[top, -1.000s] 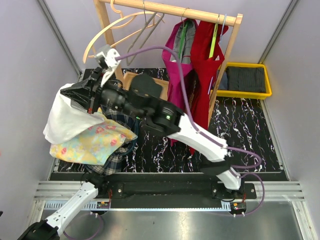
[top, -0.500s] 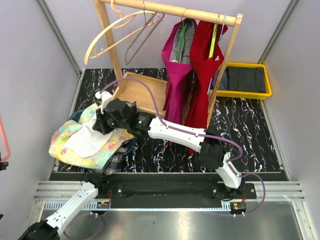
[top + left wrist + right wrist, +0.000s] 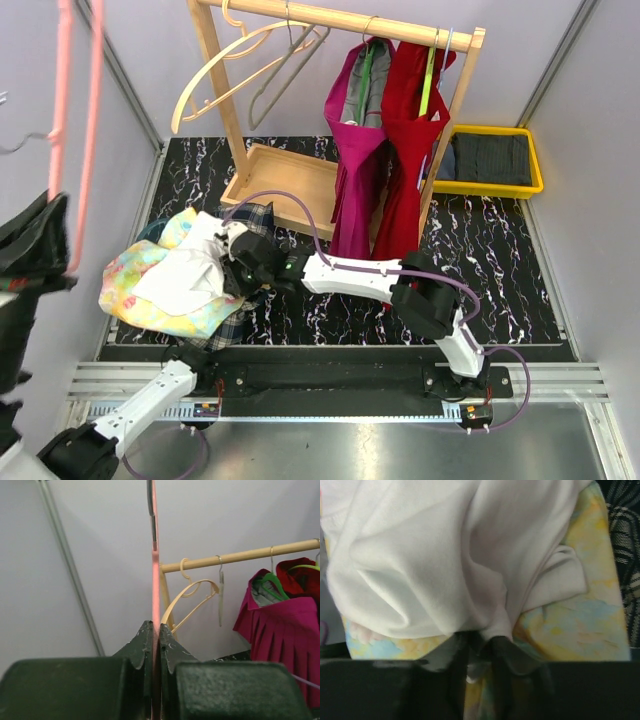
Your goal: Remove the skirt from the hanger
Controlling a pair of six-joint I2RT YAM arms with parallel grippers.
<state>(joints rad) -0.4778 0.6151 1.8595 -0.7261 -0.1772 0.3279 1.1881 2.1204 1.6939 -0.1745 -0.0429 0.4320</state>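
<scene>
The skirt [image 3: 185, 278] is already off. My left gripper moves outward to the open bar [image 3: 330, 16] beside the pink garment next, hooks the hanger there and releases it.
The white skirt [image 3: 185, 278] [image 3: 445, 555] lies crumpled on a floral cloth at the table's left, off the hanger. My right gripper [image 3: 232, 262] [image 3: 480, 642] is down at the skirt's near edge. Its jaws are parted a little, with a fold of white cloth resting at the tips. The pink hanger [image 3: 62, 120] [image 3: 155, 580] is bare and held high at the far left, close to the top camera. My left gripper [image 3: 58, 215] [image 3: 156, 627] is shut on its thin pink bar.
A wooden rack [image 3: 340, 20] stands at the back with an empty wooden hanger [image 3: 215, 65], a pink garment [image 3: 355, 170] and a red one [image 3: 410, 150]. A yellow bin [image 3: 495, 160] sits at the back right. The floral cloth [image 3: 150, 305] tops a pile of clothes.
My right arm brought the white skirt down onto the clothes pile and its jaws parted. The left arm moved the bare pink hanger sideways at the left.
</scene>
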